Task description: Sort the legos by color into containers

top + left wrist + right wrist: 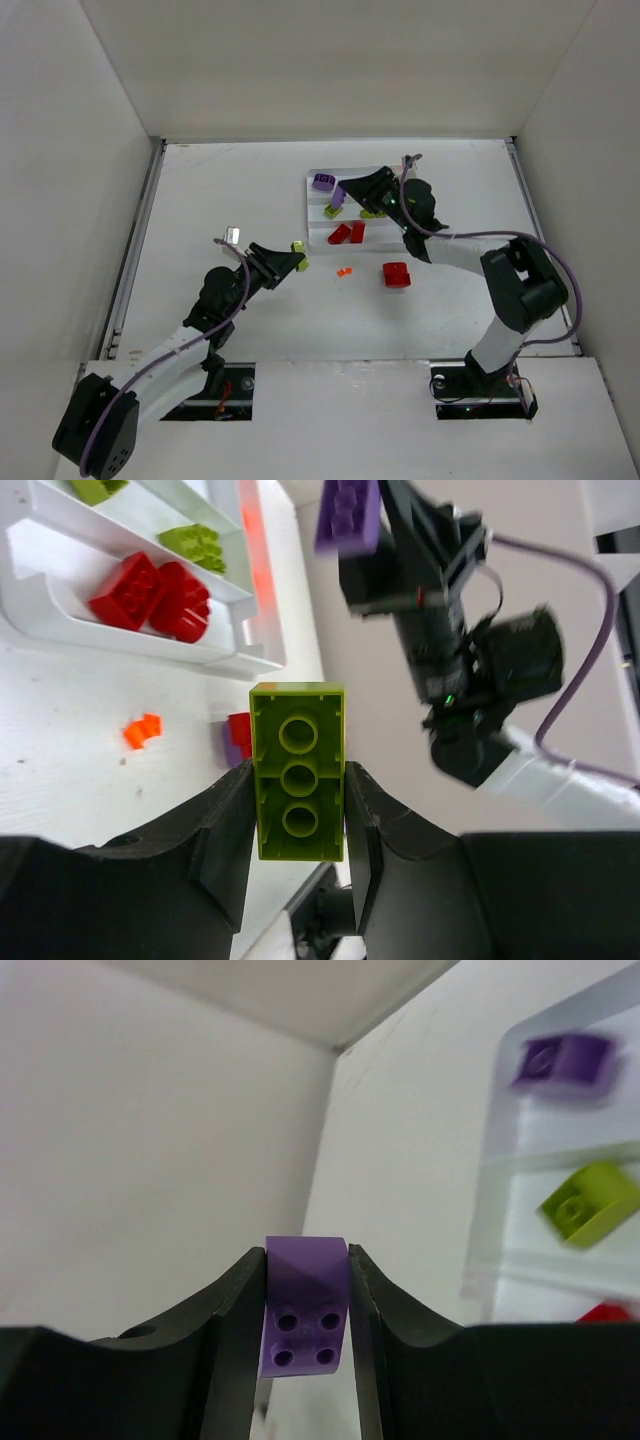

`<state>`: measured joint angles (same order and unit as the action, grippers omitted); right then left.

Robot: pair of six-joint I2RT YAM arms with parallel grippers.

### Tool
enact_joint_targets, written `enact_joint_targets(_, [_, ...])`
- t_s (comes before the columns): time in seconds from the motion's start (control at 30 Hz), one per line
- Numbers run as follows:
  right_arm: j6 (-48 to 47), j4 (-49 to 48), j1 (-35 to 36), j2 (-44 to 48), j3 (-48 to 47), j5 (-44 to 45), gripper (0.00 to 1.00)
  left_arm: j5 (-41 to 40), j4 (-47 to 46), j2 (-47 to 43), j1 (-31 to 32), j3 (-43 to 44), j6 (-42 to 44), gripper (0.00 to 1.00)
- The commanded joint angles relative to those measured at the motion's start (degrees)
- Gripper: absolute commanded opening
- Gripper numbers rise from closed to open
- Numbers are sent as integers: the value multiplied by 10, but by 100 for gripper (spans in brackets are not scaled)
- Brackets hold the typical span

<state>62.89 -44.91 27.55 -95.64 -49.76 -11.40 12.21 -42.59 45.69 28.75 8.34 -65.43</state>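
Observation:
I need to move my right gripper outward next, lower it into the tray's far slot (pixel 351 176) and let go of the purple brick there, because that slot already holds a purple lego.
My left gripper (pixel 297 810) is shut on a lime green lego (pixel 298 770), held above the table left of the white tray (pixel 312 212). Over the tray's far slots, a purple lego (pixel 306 1300) is clamped in my shut right gripper (pixel 306 1310); the same brick shows from above (pixel 338 195). The tray's far slot holds another purple lego (pixel 322 181). Lime legos (pixel 372 212) lie in the middle slot and two red legos (pixel 348 234) in the near one. A red lego (pixel 396 274) and small orange pieces (pixel 345 271) lie on the table.
White walls enclose the table on the left, back and right. A small red and purple piece (pixel 237 735) lies on the table well to the right of the held lime lego. The right arm (pixel 520 285) arches along the right side.

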Motion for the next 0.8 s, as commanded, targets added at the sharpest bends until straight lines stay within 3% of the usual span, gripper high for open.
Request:
enact_joint_targets(0.0, [3, 113, -5, -59, -91, 144, 33, 13, -53, 20, 1, 27, 61, 16])
enact_joint_targets(0.2, [92, 271, -7, -156, -233, 308, 34, 4, -82, 60, -1, 16, 116, 16])
enact_joint_targets(0.4, [97, 393, -4, -214, -344, 419, 35, 4, -122, 97, 0, -4, 115, 16])
enact_joint_targets(0.77, [108, 503, -4, -286, -442, 442, 38, 19, -143, 120, -20, -7, 94, 16])
